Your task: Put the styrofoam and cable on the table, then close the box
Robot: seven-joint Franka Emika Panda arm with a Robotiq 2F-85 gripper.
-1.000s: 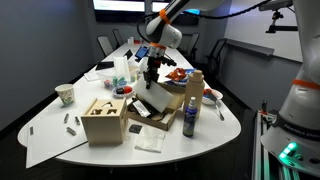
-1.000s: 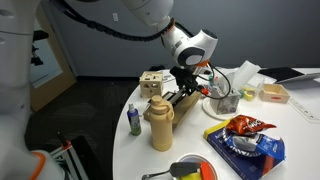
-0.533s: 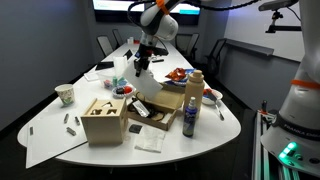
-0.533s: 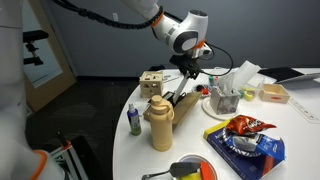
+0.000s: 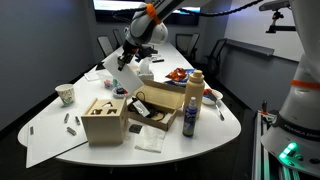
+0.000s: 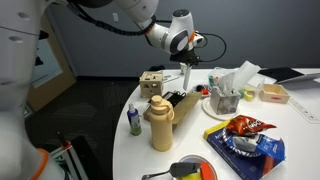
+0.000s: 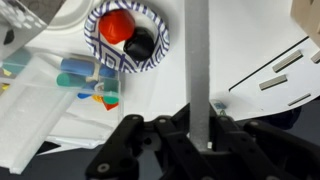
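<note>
I should let go of the slab (image 5: pixel 122 74) (image 7: pixel 197 60) next, about where my gripper is now, because the white table is bare between the bowl and the cup.
My gripper (image 7: pixel 197 135) is shut on a thin white styrofoam slab (image 7: pixel 197 60), seen edge-on in the wrist view. In an exterior view the slab (image 6: pixel 186 78) hangs upright below the gripper (image 6: pixel 186 62), above the white table (image 6: pixel 190 150). The flat tan cardboard box (image 5: pixel 162 104) lies open with its flap up, to the right of the gripper (image 5: pixel 124 58). A dark cable (image 5: pixel 140 108) lies inside the box. The box (image 6: pixel 176 100) also shows behind the tan bottle.
A pale wooden cube box (image 5: pixel 104 120) stands in front of the cardboard box. A tan bottle (image 5: pixel 191 100) stands beside it. A patterned bowl (image 7: pixel 127 35) with red and black items lies under the gripper. A snack bag (image 6: pixel 245 126) and a cup (image 5: pixel 66 94) are on the table.
My gripper has risen from the cardboard box with the styrofoam slab and swung away from it, toward the far side of the table over the bowl.
</note>
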